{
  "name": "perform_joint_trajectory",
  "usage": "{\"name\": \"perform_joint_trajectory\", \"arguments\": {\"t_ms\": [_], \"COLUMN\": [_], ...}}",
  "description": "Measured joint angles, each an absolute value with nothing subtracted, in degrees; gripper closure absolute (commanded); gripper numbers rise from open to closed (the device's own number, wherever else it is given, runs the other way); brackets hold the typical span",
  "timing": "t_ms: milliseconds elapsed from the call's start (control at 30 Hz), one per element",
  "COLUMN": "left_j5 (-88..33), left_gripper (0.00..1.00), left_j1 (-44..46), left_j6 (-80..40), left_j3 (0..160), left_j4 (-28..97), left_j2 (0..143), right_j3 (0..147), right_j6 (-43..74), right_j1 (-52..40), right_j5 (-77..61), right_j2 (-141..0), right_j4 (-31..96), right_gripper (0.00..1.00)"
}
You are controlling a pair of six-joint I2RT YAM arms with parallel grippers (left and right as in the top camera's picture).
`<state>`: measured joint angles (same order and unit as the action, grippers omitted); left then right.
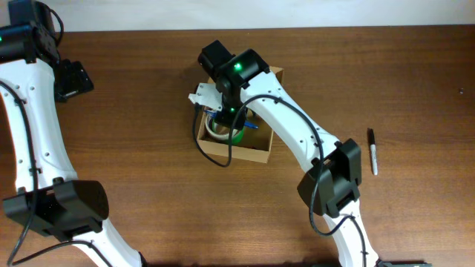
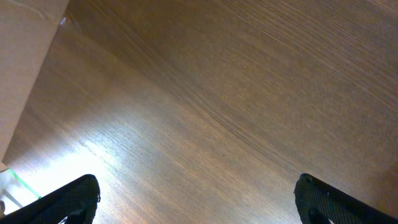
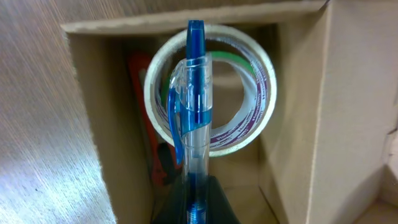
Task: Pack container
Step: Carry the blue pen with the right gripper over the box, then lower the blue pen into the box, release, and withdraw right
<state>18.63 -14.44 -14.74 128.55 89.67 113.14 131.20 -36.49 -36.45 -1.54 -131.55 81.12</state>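
I should next bring my right gripper back and down beside the container's near side, by the red object, and let go of the pen there, because the tape roll is still below it now.
The tan cardboard container sits open at the table's middle; it also shows in the right wrist view. Inside lie a white tape roll, something green under it and a red object. My right gripper is shut on a blue clear-barrelled pen and holds it over the container's opening, above the roll. In the overhead view the right gripper hangs over the container. My left gripper is open and empty above bare wood at the far left.
A black marker lies on the table right of the container. A cardboard surface fills the left wrist view's upper left corner. The left arm's base stands at the front left, the right arm's at the front right.
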Motion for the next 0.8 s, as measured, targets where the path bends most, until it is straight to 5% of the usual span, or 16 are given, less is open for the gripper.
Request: {"name": "perform_joint_trajectory", "arguments": {"t_ms": [800], "left_j5": [18.63], "left_gripper": [0.0], "left_j1": [-14.44], "left_j6": [-14.74], "left_j3": [128.55], "left_j4": [89.67], "left_j2": [113.14], "right_j3": [121.62], "right_j6": [-37.78], "right_j1": [-36.4], "right_j5": [-4.62], "right_j2": [-132.22], "right_j4": [80.75], "right_gripper": [0.96]}}
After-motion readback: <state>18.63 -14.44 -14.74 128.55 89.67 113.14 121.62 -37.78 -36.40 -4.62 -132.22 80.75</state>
